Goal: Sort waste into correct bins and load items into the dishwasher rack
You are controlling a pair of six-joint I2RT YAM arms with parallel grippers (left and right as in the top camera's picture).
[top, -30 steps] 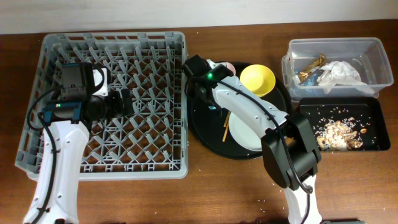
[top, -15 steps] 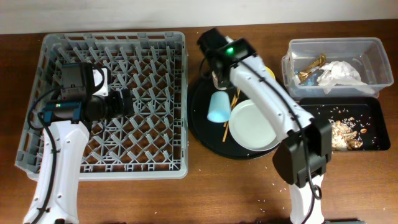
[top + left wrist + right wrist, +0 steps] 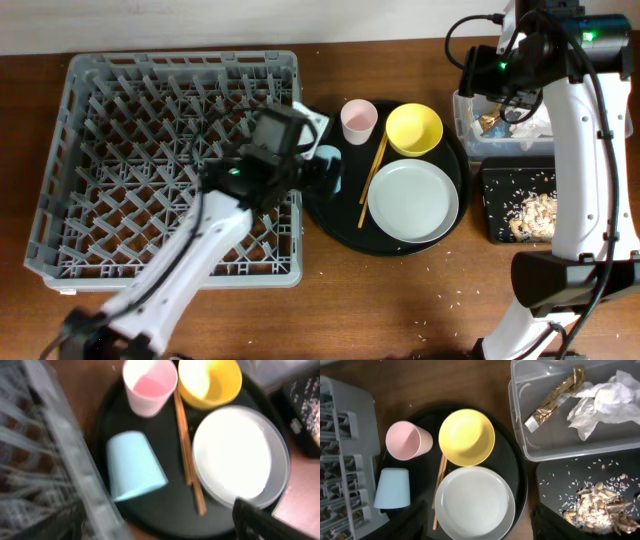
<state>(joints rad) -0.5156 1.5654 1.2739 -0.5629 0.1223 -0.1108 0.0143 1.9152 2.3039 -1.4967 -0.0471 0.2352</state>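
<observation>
My left gripper should go down next, away from the rack toward the grey plate, onto the light-blue cup's rim (image 3: 337, 186) (image 3: 141, 491), as the cup's open end faces my fingers.
The round black tray (image 3: 330, 215) holds a pink cup (image 3: 358, 120), a yellow bowl (image 3: 414, 128), a pale grey plate (image 3: 413, 200) and wooden chopsticks (image 3: 372, 170). A light-blue cup (image 3: 132, 465) lies on its side at the tray's left edge, and also shows in the right wrist view (image 3: 392, 489). My left gripper (image 3: 155, 530) is open and empty, just short of that cup, by the grey rack's (image 3: 120, 250) right edge. My right gripper (image 3: 480, 530) is open and empty, high above the tray and bins. Napkin (image 3: 607, 402) and gold wrapper (image 3: 552, 400) lie in the clear tub (image 3: 520, 435). Food scraps (image 3: 592, 507) lie in the black tray (image 3: 555, 480).
The rack fills the left half of the table. The right arm's links cross over the clear tub (image 3: 600, 75) in the overhead view. Bare brown table (image 3: 400, 300) runs along the front.
My right arm lifted off the round tray and swung up to the far right, leaving the light-blue cup on the tray. My left arm swung from the rack's left side to its right edge.
</observation>
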